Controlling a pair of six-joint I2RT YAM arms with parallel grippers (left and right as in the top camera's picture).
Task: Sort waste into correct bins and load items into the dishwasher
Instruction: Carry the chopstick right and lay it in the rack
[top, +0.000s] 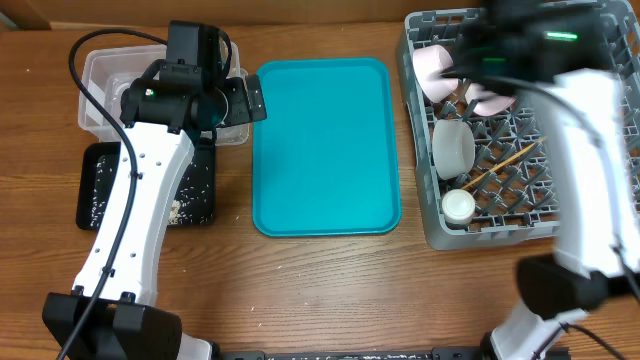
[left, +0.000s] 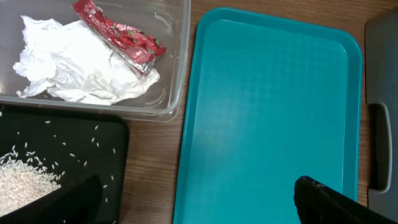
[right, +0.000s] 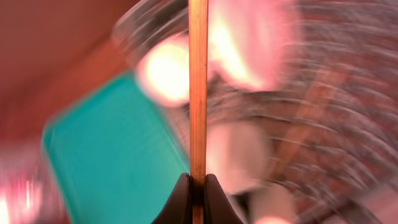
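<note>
I need to move my right gripper back and down next and let go of its chopstick beside the other chopstick (top: 503, 164). That one already lies in the rack, below and back from the gripper.
My left gripper (left: 196, 199) is open and empty, hovering over the gap between the black tray (left: 93, 155) and the teal tray (left: 267, 112). The clear tub (left: 177, 93) holds the red wrapper (left: 121, 34) and the white tissue (left: 81, 68). Rice grains (left: 22, 180) lie in the black tray. My right gripper (right: 198, 186) is shut on a wooden chopstick (right: 198, 93) above the grey dish rack (top: 430, 230); its view is blurred. The rack holds the pink plate (top: 435, 70), a pale bowl (top: 453, 148), the white cup (top: 459, 206) and another chopstick (top: 505, 165).
The teal tray (top: 325, 145) lies bare in the middle of the wooden table. The clear tub (top: 95, 75) and the black tray (top: 95, 185) sit at the left under my left arm. The right arm covers the rack's right side.
</note>
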